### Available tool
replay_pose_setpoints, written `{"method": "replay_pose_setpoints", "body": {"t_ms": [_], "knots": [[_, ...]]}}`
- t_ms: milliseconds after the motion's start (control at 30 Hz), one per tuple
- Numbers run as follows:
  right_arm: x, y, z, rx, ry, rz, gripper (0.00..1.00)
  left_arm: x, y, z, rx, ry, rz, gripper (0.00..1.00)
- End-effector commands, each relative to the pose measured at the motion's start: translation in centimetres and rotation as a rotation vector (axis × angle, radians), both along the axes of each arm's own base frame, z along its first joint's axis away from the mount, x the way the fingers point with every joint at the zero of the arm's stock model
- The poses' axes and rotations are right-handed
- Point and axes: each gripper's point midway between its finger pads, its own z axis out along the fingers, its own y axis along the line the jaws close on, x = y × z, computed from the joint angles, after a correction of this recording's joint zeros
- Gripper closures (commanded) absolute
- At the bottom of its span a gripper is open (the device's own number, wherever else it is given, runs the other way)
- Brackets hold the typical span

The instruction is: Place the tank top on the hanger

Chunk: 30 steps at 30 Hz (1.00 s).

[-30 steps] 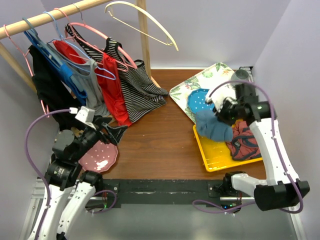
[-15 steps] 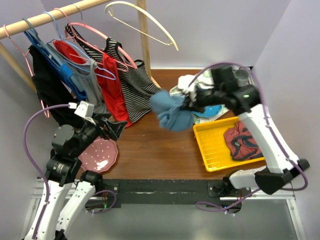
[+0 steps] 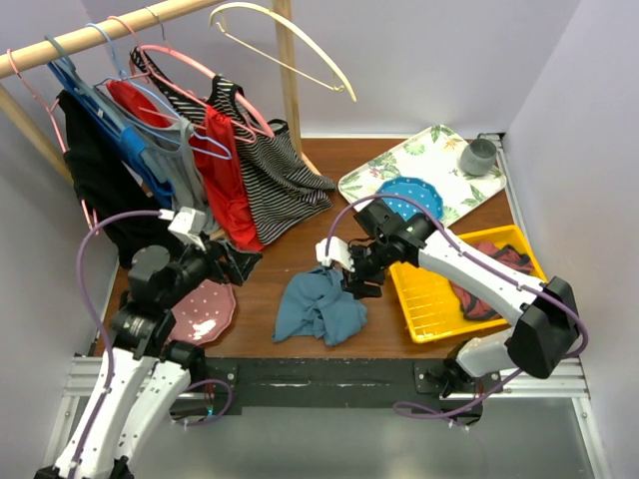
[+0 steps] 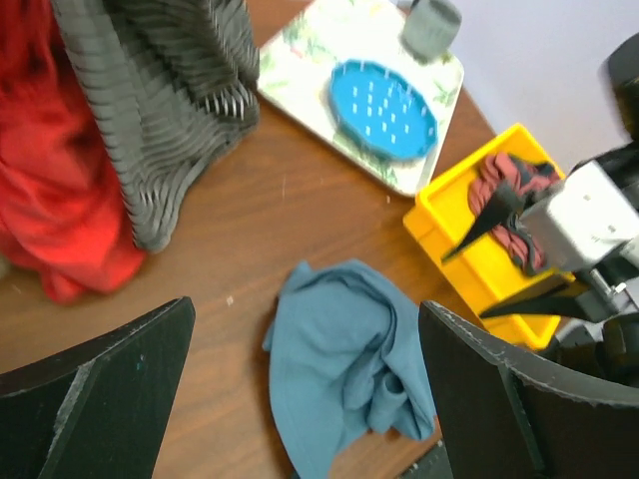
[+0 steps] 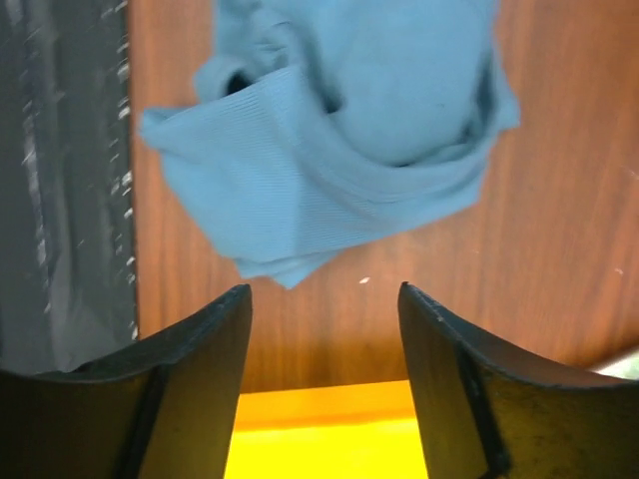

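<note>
My right gripper, its fingers hovering beside the tank top, will move outward, down and to the left in the top view, onto the tank top's far edge.
The teal-blue tank top (image 3: pixel 319 307) lies crumpled on the brown table near its front edge, held by nothing. My right gripper (image 3: pixel 354 276) hovers just right of it, open and empty; in the right wrist view the tank top (image 5: pixel 339 150) lies beyond the open gripper (image 5: pixel 324 379). To the left, my left gripper (image 3: pixel 235 264) is wide open and points toward the cloth; its wrist view shows the tank top (image 4: pixel 349 359) on the table beyond the empty gripper (image 4: pixel 305 399). The cream hanger (image 3: pixel 290 50) hangs bare from the wooden rod at the top.
A yellow basket (image 3: pixel 429 299) holding a dark red garment (image 3: pixel 489 279) sits at the right. Behind it lies a floral tray (image 3: pixel 429 160) with a blue plate (image 3: pixel 409 198) and a grey cup (image 3: pixel 477 156). A pink plate (image 3: pixel 200 311) lies front left. Several hung garments (image 3: pixel 220 160) crowd the left.
The right arm swung the tank top left from over the yellow basket, came down and opened; the cloth now lies loose on the table. The left arm shifted slightly right.
</note>
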Motion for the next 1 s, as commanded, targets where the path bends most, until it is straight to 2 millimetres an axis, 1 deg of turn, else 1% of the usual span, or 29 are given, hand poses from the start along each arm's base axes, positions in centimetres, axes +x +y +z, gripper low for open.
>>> {"method": "replay_pose_setpoints", "body": {"t_ms": [0,67,100,133,200,233,267,300,333,367,400,433,500,533,567,600,633,667,700,733,767,800,867,900,967], "knots": [[4.6,2.8,1.3,0.105,-0.104,-0.161,0.32,0.4,-2.3,-3.2,-0.088,0.138,-0.087,0.02],[5.2,4.2,1.0,0.145,-0.034,-0.282,0.31,0.4,-3.1,-5.3,-0.111,0.234,-0.112,0.05],[6.6,5.0,0.9,0.170,-0.044,-0.350,0.31,0.3,-3.3,-6.9,-0.107,0.279,-0.114,0.06],[7.2,5.7,0.0,0.161,0.018,-0.436,0.31,0.3,-3.6,-8.2,-0.102,0.327,-0.112,0.08],[8.2,6.5,-0.8,0.152,0.061,-0.520,0.31,0.0,-3.9,-10.2,-0.092,0.382,-0.107,0.08],[8.6,7.2,-1.6,0.139,0.097,-0.549,0.32,-0.4,-4.5,-11.2,-0.082,0.413,-0.101,0.09],[8.6,7.5,-2.1,0.132,0.110,-0.555,0.32,-0.6,-4.7,-11.9,-0.074,0.429,-0.093,0.09],[8.7,7.8,-2.3,0.128,0.119,-0.562,0.32,-1.1,-5.4,-13.0,-0.061,0.452,-0.107,0.09],[8.7,8.0,-3.1,0.106,0.123,-0.569,0.32,-1.1,-5.5,-13.6,-0.067,0.468,-0.090,0.10],[8.9,7.8,-4.3,0.072,0.123,-0.583,0.33,-1.4,-5.6,-14.7,-0.057,0.493,-0.088,0.11],[9.0,7.6,-4.8,0.053,0.116,-0.593,0.33,-1.5,-6.1,-15.6,-0.048,0.515,-0.094,0.11],[9.4,7.1,-5.4,0.031,0.098,-0.611,0.34,-1.3,-6.0,-16.4,-0.035,0.529,-0.081,0.13],[9.5,6.8,-5.9,0.015,0.084,-0.617,0.37,-1.5,-6.2,-18.5,0.008,0.578,-0.073,0.14],[9.4,6.7,-6.0,0.013,0.084,-0.611,0.40,-1.4,-6.2,-19.0,0.027,0.584,-0.071,0.16],[9.1,6.7,-5.8,0.020,0.091,-0.605,0.48,-1.3,-6.4,-19.4,0.040,0.591,-0.074,0.17],[8.7,6.7,-5.9,0.016,0.104,-0.592,0.52,-1.3,-6.7,-20.2,0.060,0.610,-0.083,0.19],[8.5,6.7,-5.9,0.015,0.110,-0.583,0.56,-1.2,-6.9,-20.5,0.069,0.612,-0.083,0.19],[8.4,6.8,-5.8,0.018,0.118,-0.575,0.70,-1.1,-7.2,-20.6,0.074,0.609,-0.093,0.21],[8.3,6.8,-5.5,0.020,0.116,-0.572,0.76,-1.0,-7.8,-20.9,0.077,0.611,-0.108,0.25],[8.4,6.8,-5.2,0.022,0.108,-0.567,0.81,-1.2,-8.2,-21.0,0.076,0.616,-0.130,0.27],[8.5,6.8,-4.9,0.027,0.105,-0.563,0.89,-1.2,-8.7,-21.0,0.068,0.608,-0.155,0.31],[8.5,6.8,-4.1,0.035,0.096,-0.556,0.94,-1.4,-9.1,-21.3,0.067,0.621,-0.178,0.41],[8.6,6.8,-3.2,0.048,0.078,-0.550,1.00,-2.1,-9.7,-21.3,0.044,0.631,-0.228,0.59],[8.6,6.6,-2.8,0.049,0.066,-0.544,1.00,-2.3,-9.7,-21.1,0.038,0.628,-0.234,0.78],[9.0,6.2,-1.4,0.064,0.023,-0.544,1.00,-2.3,-9.2,-21.1,0.053,0.630,-0.212,0.94]]}}
